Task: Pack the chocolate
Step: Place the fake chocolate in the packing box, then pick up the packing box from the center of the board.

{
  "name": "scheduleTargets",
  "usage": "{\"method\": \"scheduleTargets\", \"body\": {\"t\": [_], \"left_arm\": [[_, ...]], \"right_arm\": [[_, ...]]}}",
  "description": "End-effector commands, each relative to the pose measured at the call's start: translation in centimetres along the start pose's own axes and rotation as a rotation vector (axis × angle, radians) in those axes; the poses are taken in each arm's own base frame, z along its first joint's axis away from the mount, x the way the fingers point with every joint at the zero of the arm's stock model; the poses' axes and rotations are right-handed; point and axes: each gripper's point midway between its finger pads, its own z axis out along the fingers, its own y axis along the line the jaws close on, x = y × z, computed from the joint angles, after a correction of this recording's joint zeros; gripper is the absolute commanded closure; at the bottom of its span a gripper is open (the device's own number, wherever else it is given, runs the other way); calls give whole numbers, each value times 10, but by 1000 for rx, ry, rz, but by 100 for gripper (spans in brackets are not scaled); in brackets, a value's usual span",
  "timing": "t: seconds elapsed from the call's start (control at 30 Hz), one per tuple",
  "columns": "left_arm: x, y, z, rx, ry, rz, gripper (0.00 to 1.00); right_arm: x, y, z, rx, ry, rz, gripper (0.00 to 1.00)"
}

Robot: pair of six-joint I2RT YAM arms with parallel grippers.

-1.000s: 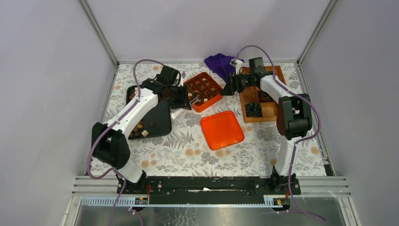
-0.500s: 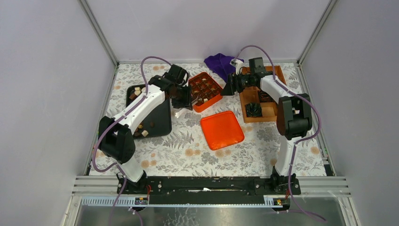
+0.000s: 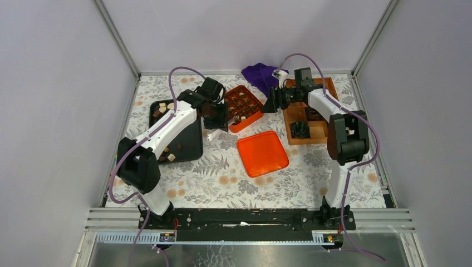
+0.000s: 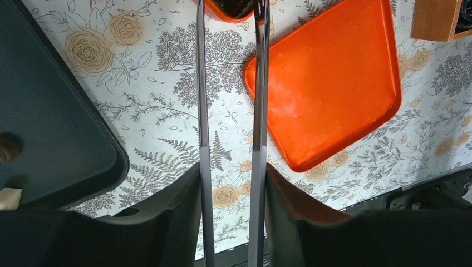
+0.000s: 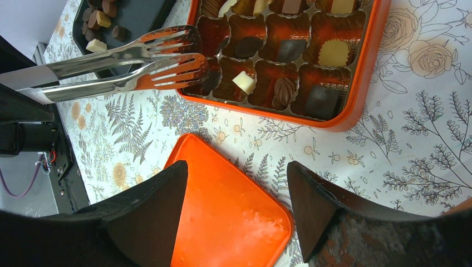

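The right gripper moves outward and down next, to the left in the top view, onto the orange box's cloth-side rim, which stands clear of the chocolates.
Small dark, light brown and cream chocolates lie on the black tray (image 3: 186, 144), at its far end (image 3: 161, 107) and near end (image 3: 166, 153). More sit in the cells of the orange box (image 3: 245, 127), such as a cream piece (image 5: 243, 80). My left gripper (image 3: 218, 118) (image 4: 231, 178) is shut on metal tongs (image 4: 259, 111). The tong tips (image 5: 167, 55) hover slightly apart and empty over the box's corner (image 5: 356, 105). My right gripper (image 3: 271, 103) (image 5: 238, 172) is open and empty, raised near the box's right corner.
The orange lid (image 3: 262, 153) (image 4: 328, 83) (image 5: 222, 217) lies flat in front of the box. A wooden box (image 3: 320, 133) with dark crinkled cups (image 3: 300, 129) stands at the right. A purple cloth (image 3: 259, 74) lies at the back. Walls enclose the table.
My left arm has come down a little with the tongs, whose tips stay at the box's near corner. The right arm has not moved.
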Motion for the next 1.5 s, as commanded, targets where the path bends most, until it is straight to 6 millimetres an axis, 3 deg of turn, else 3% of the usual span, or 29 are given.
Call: {"method": "scheduleTargets", "body": {"t": [0.0, 0.4, 0.67, 0.93, 1.1, 1.47], "left_arm": [[-12, -7, -9, 1, -50, 30, 53], [-17, -8, -41, 32, -209, 30, 55], [-16, 21, -67, -59, -403, -10, 55], [9, 39, -54, -78, -392, -70, 55], [16, 43, -52, -83, -391, -81, 56], [19, 46, -47, -91, -371, -67, 56]], "right_arm": [[-20, 13, -12, -14, -48, -57, 27], [-22, 7, -10, 3, -37, -78, 27], [-40, -34, 18, 116, 42, -187, 27], [-55, -63, 56, 218, 120, -302, 30], [-49, -72, 76, 252, 145, -338, 32], [-49, -91, 93, 326, 135, -361, 48]]}}
